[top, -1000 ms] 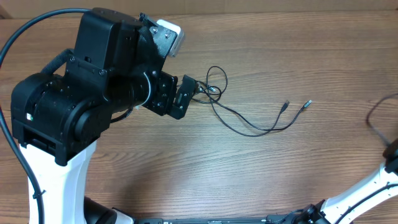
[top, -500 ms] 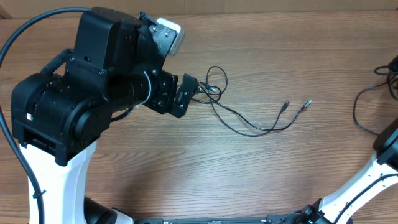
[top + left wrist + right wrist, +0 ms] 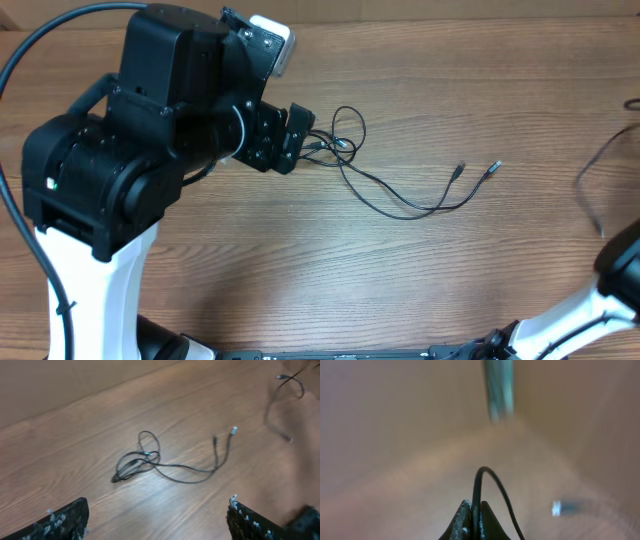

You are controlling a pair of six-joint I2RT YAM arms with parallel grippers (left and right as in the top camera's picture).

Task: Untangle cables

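Note:
The second cable hangs clear of the tangled loops, so my right gripper next needs to swing it up and outward, then down onto bare wood toward the back wall (image 3: 580,86).
A thin black cable (image 3: 352,150) lies on the wooden table, with tangled loops at its left and two metallic plug ends (image 3: 478,170) at its right. It also shows in the left wrist view (image 3: 145,457). My left gripper (image 3: 298,135) hovers just left of the loops, open and empty (image 3: 155,520). My right gripper (image 3: 472,516) is shut on a second thin black cable (image 3: 490,480), which is lifted. That cable hangs at the right edge of the overhead view (image 3: 590,185) and shows in the left wrist view (image 3: 287,382). The right gripper itself is outside the overhead view.
The left arm's bulky black body (image 3: 150,150) covers the table's left side. The right arm's white link (image 3: 600,300) enters at the bottom right. A thick black robot cable (image 3: 40,50) arcs over the top left. A back wall shows in the left wrist view (image 3: 60,385).
The cable held by the right gripper has swung at the right edge as that arm moved. The left gripper has shifted slightly up and left, away from the loops. The cable on the table has not moved.

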